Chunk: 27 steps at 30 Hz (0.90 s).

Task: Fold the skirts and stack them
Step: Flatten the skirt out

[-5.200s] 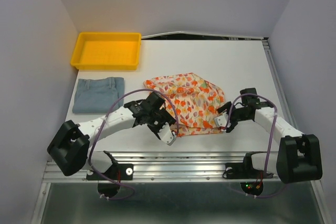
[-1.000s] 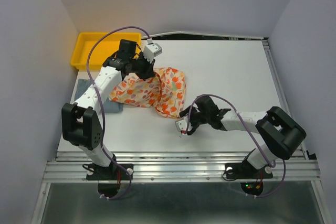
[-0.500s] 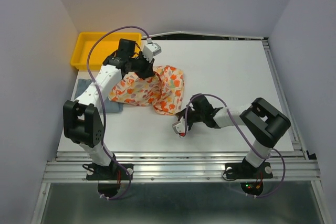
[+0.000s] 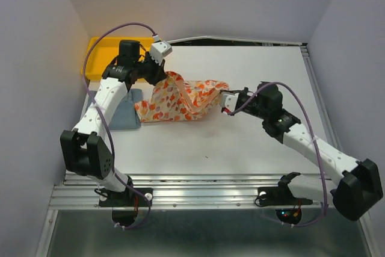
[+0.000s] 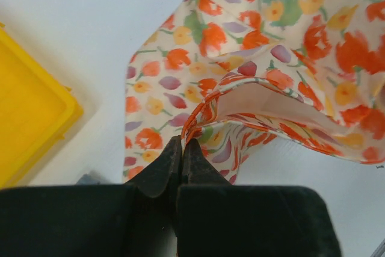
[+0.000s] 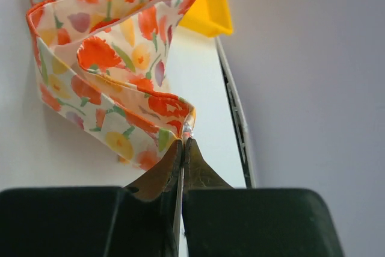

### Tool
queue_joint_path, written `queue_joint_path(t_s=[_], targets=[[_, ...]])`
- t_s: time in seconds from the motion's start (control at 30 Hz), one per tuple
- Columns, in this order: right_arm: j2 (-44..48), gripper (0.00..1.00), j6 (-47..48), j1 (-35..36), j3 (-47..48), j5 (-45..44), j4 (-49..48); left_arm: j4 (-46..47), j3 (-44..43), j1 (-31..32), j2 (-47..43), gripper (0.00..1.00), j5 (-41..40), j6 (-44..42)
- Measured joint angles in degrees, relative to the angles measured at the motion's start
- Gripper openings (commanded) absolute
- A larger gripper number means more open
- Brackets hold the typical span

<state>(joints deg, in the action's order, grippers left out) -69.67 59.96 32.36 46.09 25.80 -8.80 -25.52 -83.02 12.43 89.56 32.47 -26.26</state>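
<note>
I need to move my left gripper up, then release the floral skirt from above the white tabletop beside the yellow tray, because the skirt sags bunched between my grippers.
The cream floral skirt hangs stretched between both grippers above the table, sagging in the middle. My left gripper is shut on its left edge, near the tray; in the left wrist view the fingertips pinch a hem of the floral skirt. My right gripper is shut on the skirt's right end; in the right wrist view its tips clamp a corner of the cloth. The light blue-grey skirt lies folded on the table at the left, partly under the floral one.
A yellow tray sits at the back left corner, partly hidden by my left arm; it also shows in the wrist views. The white table ends at a metal rail on the right.
My right gripper has gone up and left to the floral skirt's end and shut on it. The skirt now spans both grippers. My left gripper moved far up and back toward the tray.
</note>
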Motion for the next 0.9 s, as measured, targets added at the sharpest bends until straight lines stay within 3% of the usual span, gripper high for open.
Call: queue_joint_path(t_s=[0.27, 0.47, 0.67, 0.8, 0.9], targets=[[13.35, 0.01, -16.74, -0.81, 5.16, -6.64, 8.7, 3.26, 2.45, -0.09, -11.93, 0.0, 0.76, 2.16], [22.27, 0.01, -26.97, -0.81, 13.51, -14.4, 18.88, 7.32, 12.57, -0.07, -33.51, 0.0, 0.52, 4.52], [32.46, 0.01, -36.68, -0.72, 24.46, -19.08, 29.49, 7.8, 16.0, 0.28, -52.41, 0.0, 3.87, 6.36], [34.86, 0.01, -41.92, -1.7, 29.11, -17.4, 34.56, 6.82, 14.95, 0.76, -53.96, 0.0, 6.99, 9.55], [33.44, 0.01, -43.91, -2.47, 28.87, -18.18, 36.39, 4.87, 13.9, 0.72, -48.65, 0.0, 6.99, 12.85]])
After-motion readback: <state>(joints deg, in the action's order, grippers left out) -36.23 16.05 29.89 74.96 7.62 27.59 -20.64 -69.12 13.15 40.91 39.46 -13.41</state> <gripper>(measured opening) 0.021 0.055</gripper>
